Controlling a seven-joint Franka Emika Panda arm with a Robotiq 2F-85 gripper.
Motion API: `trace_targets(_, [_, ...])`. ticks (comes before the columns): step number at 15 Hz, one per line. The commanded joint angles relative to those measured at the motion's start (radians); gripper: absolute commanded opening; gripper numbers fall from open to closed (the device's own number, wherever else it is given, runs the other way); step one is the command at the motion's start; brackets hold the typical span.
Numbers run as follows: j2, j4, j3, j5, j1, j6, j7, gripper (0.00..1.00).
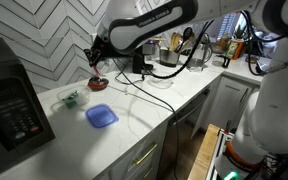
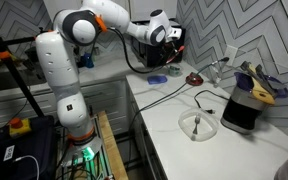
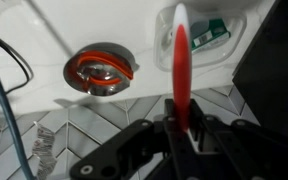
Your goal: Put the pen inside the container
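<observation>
The red pen [image 3: 181, 65] in my gripper is still high above the counter beside the container and must next go down and toward the microwave, over the container's opening.
My gripper [image 3: 181, 125] is shut on a red pen [image 3: 181, 65], which sticks straight out from the jaws. In the wrist view the pen's far end lies over the rim of the small clear container [image 3: 212, 35], with green showing inside it. In an exterior view the gripper [image 1: 96, 56] hovers above the white counter, to the right of the container [image 1: 72, 98]. The gripper also shows in an exterior view [image 2: 173, 45], by the tiled wall.
A small round red-rimmed dish [image 3: 101, 70] [image 1: 97, 84] sits under the gripper. A flat blue lid [image 1: 101, 116] lies near the counter's front edge. A black microwave [image 1: 9, 105] stands at the end. Cables [image 1: 149, 78], bottles and a black appliance [image 2: 246, 108] crowd the counter.
</observation>
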Motion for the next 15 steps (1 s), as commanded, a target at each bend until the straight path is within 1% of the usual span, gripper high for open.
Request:
trace_targets(1, [0.049,0.047,-0.030,-0.046,0.036,0.008,0.028,0.15])
trace_targets(3, [0.123,0.121,-0.042,-0.085,0.051,0.009,0.047,0.15])
trace_targets(4, [0.143,0.141,-0.045,-0.088,0.053,0.009,0.046,0.04])
trace_targets(5, [0.165,0.145,-0.080,-0.136,0.078,0.077,0.154,0.04])
trace_targets(6, [0.184,0.149,-0.063,-0.165,0.061,0.132,0.237,0.04])
trace_targets(7, [0.204,0.155,-0.090,-0.205,0.084,0.185,0.304,0.04])
trace_targets(8, [0.219,0.157,-0.096,-0.215,0.091,0.221,0.340,0.04])
trace_targets(10, [0.261,0.171,-0.158,-0.326,0.136,0.283,0.440,0.04])
trace_targets(15, [0.338,0.222,-0.283,-0.496,0.231,0.284,0.580,0.04])
